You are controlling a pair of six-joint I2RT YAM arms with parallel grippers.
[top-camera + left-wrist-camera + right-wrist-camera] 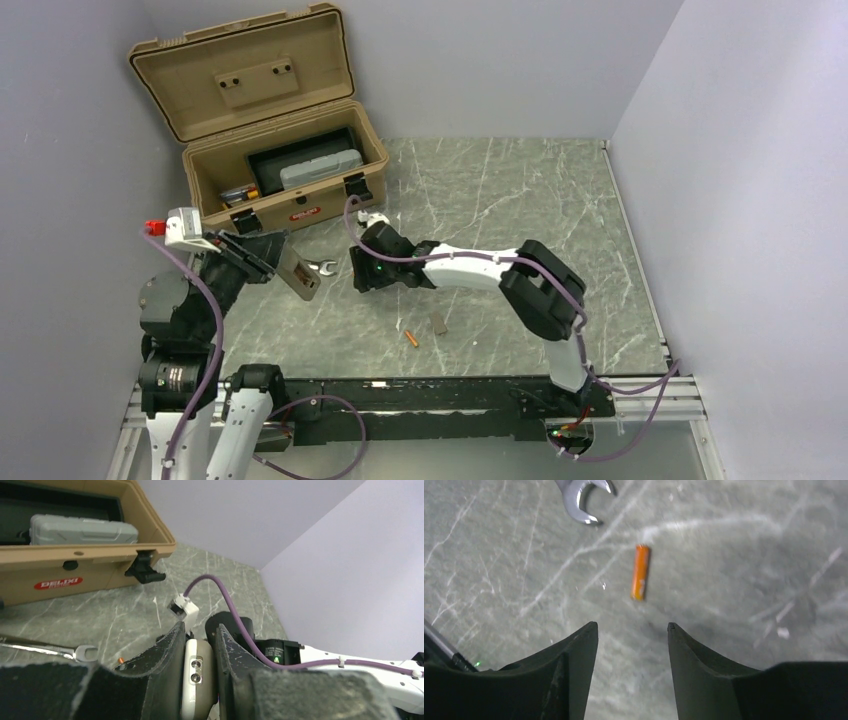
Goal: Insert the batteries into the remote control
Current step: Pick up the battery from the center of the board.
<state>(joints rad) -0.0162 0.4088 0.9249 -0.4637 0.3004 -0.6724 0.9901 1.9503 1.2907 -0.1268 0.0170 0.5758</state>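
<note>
Next, my right gripper lowers and shifts toward the wrench, fingers straddling the orange battery (640, 572), since the battery lies past my open fingers on the wrench's side.
My left gripper (272, 258) is shut on the remote control (300, 272) and holds it off the table at the left. In the left wrist view the remote (196, 680) stands edge-on between the fingers, white front to the left and greyish back to the right. My right gripper (632, 627) is open and empty above the table. An orange battery (640, 572) lies just beyond its fingertips. In the top view the right gripper (357, 272) hovers beside the wrench and hides that battery. A second battery (411, 338) lies nearer the front.
A wrench (322, 266) lies between the two grippers; its head shows in the right wrist view (581, 497). A small grey piece (439, 322) lies by the second battery. An open tan toolbox (290, 205) holding a grey case (320, 170) stands at the back left.
</note>
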